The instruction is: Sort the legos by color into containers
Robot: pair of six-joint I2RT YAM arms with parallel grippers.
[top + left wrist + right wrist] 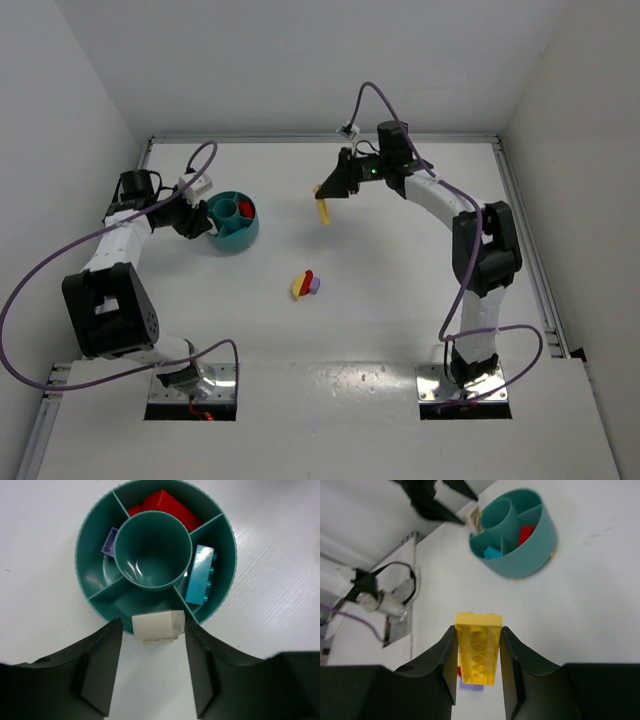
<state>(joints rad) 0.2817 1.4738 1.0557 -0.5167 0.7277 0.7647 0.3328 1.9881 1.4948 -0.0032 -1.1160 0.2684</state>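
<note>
The long yellow brick (pixel 477 650) goes to the left in the top view next in my right gripper, over the bowl's round middle section, which is empty.
The round teal bowl (pixel 232 222) stands at the left; it also shows in the left wrist view (pixel 82 545) and the right wrist view (pixel 525 555). Its compartments hold a red brick (pixel 165 507), a lilac brick (pixel 109 541) and a teal brick (pixel 201 575). My left gripper (pixel 152 630) is at the bowl's left rim, opening around a cream brick (pixel 155 626) over an empty compartment's edge. My right gripper (pixel 477 652) is shut on a long yellow brick (pixel 477 650) and holds it above the table (pixel 322 210), to the right of the bowl.
A small pile of yellow, red and lilac bricks (pixel 305 284) lies on the table between the arms. The table's raised rails run along the back and right side (pixel 520 200). The left arm's cable (pixel 190 165) loops near the bowl.
</note>
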